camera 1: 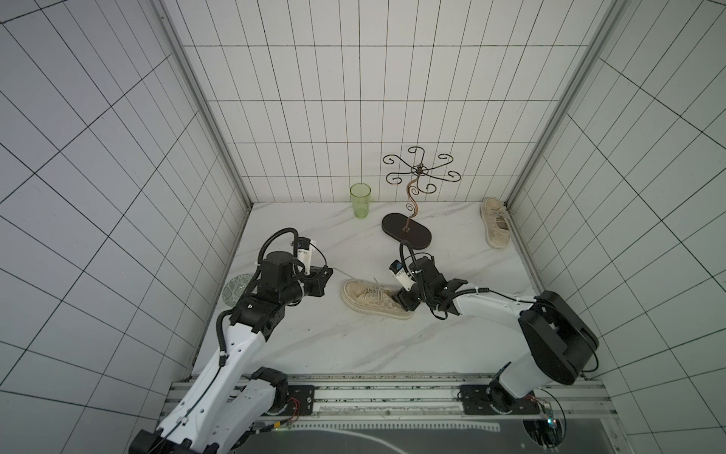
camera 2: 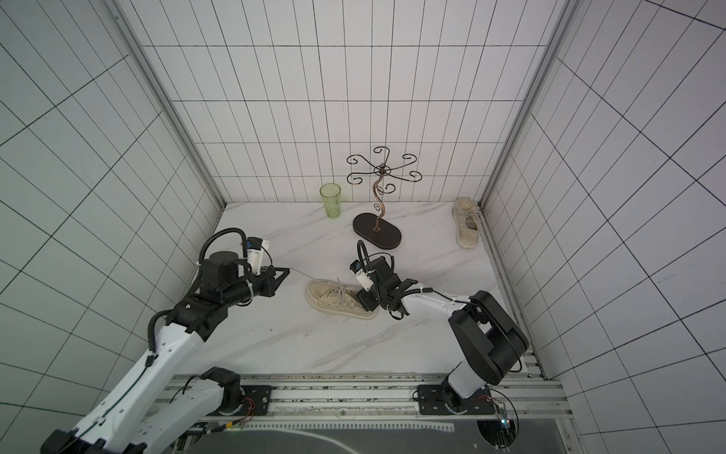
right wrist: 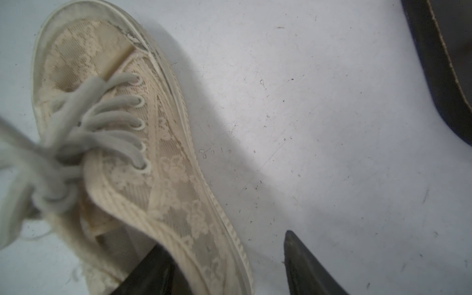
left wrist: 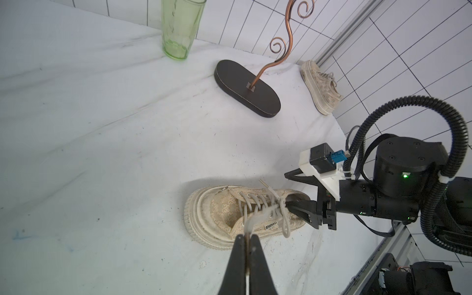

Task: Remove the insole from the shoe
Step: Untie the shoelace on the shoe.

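My left gripper holds the end of the white shoelace between its closed fingers. It will next move slightly away from the shoe's toe and let the end go.
A beige lace sneaker, the shoe (camera 1: 365, 300) (camera 2: 334, 300) (left wrist: 222, 214) (right wrist: 166, 178), lies mid-table with its toe toward the left arm. My left gripper (camera 1: 330, 270) (camera 2: 286, 270) (left wrist: 246, 237) is just left of the toe, shut on the end of a white shoelace (left wrist: 255, 219) stretched out from the shoe. My right gripper (camera 1: 398, 302) (camera 2: 363, 304) (left wrist: 287, 190) (right wrist: 223, 241) is open at the heel end. One finger (right wrist: 153, 268) sits inside the shoe opening; the other finger (right wrist: 301, 263) is outside, clear of the sole. The insole is hidden inside the shoe.
A green glass (camera 1: 360, 200) and a copper scroll stand on a dark oval base (camera 1: 406, 231) stand at the back. A second sneaker (camera 1: 495, 224) lies in the back right corner. A round patterned disc (camera 1: 235, 289) lies by the left wall. Tiled walls enclose three sides.
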Tool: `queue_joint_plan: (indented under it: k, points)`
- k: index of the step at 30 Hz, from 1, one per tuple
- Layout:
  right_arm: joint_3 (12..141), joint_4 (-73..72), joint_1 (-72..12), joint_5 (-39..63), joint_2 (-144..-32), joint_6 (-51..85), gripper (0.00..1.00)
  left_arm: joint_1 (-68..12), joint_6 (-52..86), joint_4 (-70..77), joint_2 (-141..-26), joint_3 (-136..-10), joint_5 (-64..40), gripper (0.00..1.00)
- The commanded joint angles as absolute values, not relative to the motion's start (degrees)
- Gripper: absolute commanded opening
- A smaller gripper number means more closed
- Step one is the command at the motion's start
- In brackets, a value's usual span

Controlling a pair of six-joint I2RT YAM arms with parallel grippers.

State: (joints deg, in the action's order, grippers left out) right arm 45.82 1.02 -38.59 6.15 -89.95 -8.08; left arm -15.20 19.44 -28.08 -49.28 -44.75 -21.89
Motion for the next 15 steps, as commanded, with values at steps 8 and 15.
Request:
queue_joint_plan:
  k: [8,15]
  points:
    - [50.4,3.7,-38.1,7.5,-91.1,-7.9,0.67,-12.9,16.0,-33.9,-49.1,-49.7,-16.6,0.0]
    - [51.9,3.9,-38.1,12.3,-88.2,-7.6,0.67,-12.9,20.4,-31.3,-51.4,-41.9,-18.8,0.43]
